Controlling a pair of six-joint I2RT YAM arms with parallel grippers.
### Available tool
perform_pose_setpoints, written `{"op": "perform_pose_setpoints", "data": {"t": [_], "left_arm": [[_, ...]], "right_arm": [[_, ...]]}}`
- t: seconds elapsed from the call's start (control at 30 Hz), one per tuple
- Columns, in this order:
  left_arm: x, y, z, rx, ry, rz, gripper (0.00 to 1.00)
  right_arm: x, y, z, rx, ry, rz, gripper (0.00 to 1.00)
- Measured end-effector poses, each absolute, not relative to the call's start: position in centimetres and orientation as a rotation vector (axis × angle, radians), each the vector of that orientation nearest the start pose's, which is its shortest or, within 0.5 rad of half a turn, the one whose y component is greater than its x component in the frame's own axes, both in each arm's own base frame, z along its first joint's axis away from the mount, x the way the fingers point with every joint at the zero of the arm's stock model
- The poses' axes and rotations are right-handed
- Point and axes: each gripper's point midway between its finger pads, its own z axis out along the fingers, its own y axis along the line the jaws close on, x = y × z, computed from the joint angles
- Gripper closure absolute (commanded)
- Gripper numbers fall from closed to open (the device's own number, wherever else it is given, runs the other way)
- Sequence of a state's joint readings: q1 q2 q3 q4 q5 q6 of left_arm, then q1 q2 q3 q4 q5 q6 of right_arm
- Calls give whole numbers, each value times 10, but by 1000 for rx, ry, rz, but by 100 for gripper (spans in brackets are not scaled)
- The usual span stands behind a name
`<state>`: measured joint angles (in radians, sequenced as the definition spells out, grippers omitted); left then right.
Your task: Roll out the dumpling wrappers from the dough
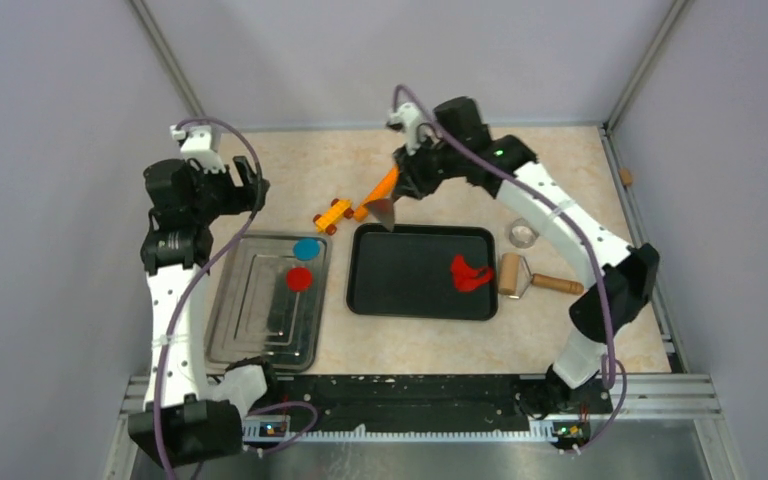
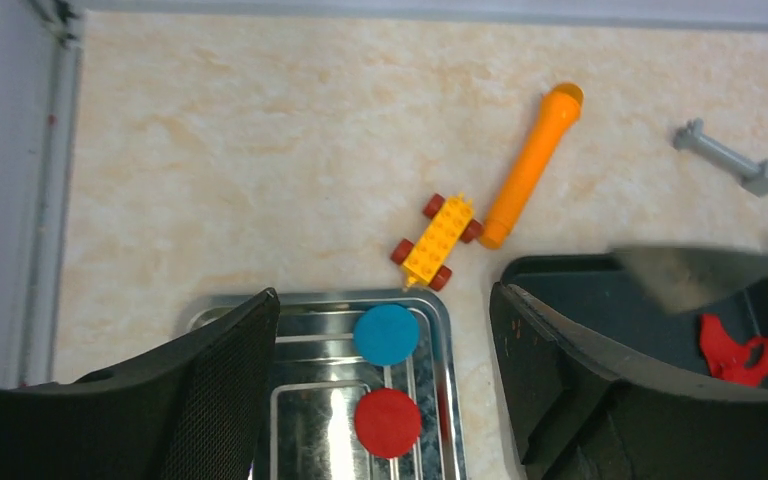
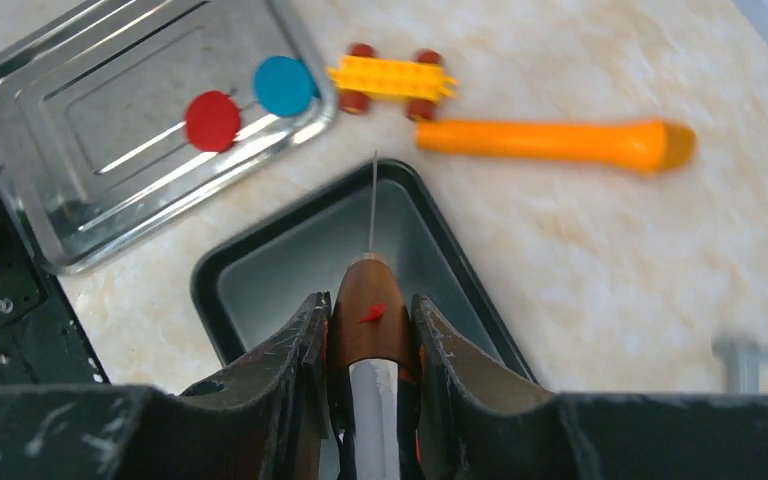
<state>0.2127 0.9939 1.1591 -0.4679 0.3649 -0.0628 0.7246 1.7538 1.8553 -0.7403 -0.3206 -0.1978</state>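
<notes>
Both discs are in the metal tray [image 1: 250, 330], so my right gripper will next turn and lower the scraper to the table beside the ring cutter.
The red dough [image 1: 470, 273], a ragged scrap, lies at the right end of the black tray [image 1: 400, 300]; it also shows in the left wrist view [image 2: 740, 350]. My right gripper [image 3: 370, 320] is shut on a scraper's brown handle [image 3: 365, 315], which has a red crumb on it. Its metal blade [image 1: 384, 212] hangs over the black tray's back left corner, away from the dough. A red disc [image 1: 299, 279] and a blue disc [image 1: 306, 249] lie in the metal tray [image 1: 250, 330]. My left gripper [image 2: 385, 300] is open and empty above that tray's far end.
A yellow toy car [image 1: 332, 214] and an orange stick [image 1: 384, 186] lie behind the trays. A wooden rolling pin [image 1: 528, 277] and a metal ring cutter [image 1: 523, 233] sit right of the black tray. A grey bolt [image 2: 730, 158] lies at the back.
</notes>
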Motion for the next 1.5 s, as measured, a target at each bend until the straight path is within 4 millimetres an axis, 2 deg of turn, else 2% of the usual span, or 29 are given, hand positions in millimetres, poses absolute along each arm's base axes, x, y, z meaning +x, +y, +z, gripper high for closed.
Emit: {"op": "perform_pose_setpoints", "data": {"t": [0.1,0.2,0.27,0.3,0.37,0.43,0.5,0.53,0.6,0.73,0.8,0.87,0.97,1.23,1.3,1.4,1.5], "left_arm": [[342,-14,300,42,1934,-319,19],[345,-37,289,108,1964,-374,19],[344,-51,287,158,1967,-410,18],[343,-58,287,182,1964,-427,18],[344,-67,287,220,1959,-453,18],[344,-76,283,258,1964,-481,17],[346,-81,278,276,1977,-501,17],[346,-83,276,282,1981,-508,17],[347,-87,272,296,1992,-522,16],[346,-93,271,313,1995,-540,16],[345,-93,271,315,1995,-542,15],[345,-93,271,315,1995,-542,15],[345,-93,271,314,1996,-543,16],[345,-93,271,335,1991,-535,16],[345,-93,271,337,1990,-534,16],[345,-94,271,337,1989,-540,16],[344,-96,272,331,1989,-557,16]], "right_arm": [[358,284,280,-929,2028,654,100],[389,201,265,-594,2144,673,100],[407,132,245,-292,2193,694,100],[414,90,231,-99,2207,703,100],[415,27,206,218,2191,723,100],[406,-35,177,554,2134,734,100],[394,-69,156,778,2082,746,100],[390,-78,148,860,2053,758,100],[386,-79,141,932,2017,794,100],[389,-75,152,934,1950,843,100],[391,-80,158,921,1911,841,100],[392,-87,159,929,1886,829,100],[386,-98,148,976,1876,797,100],[373,-102,115,1061,1949,738,66],[368,-101,110,1073,1970,728,53],[357,-96,105,1099,2006,716,28],[342,-92,105,1111,2051,678,21]]}}
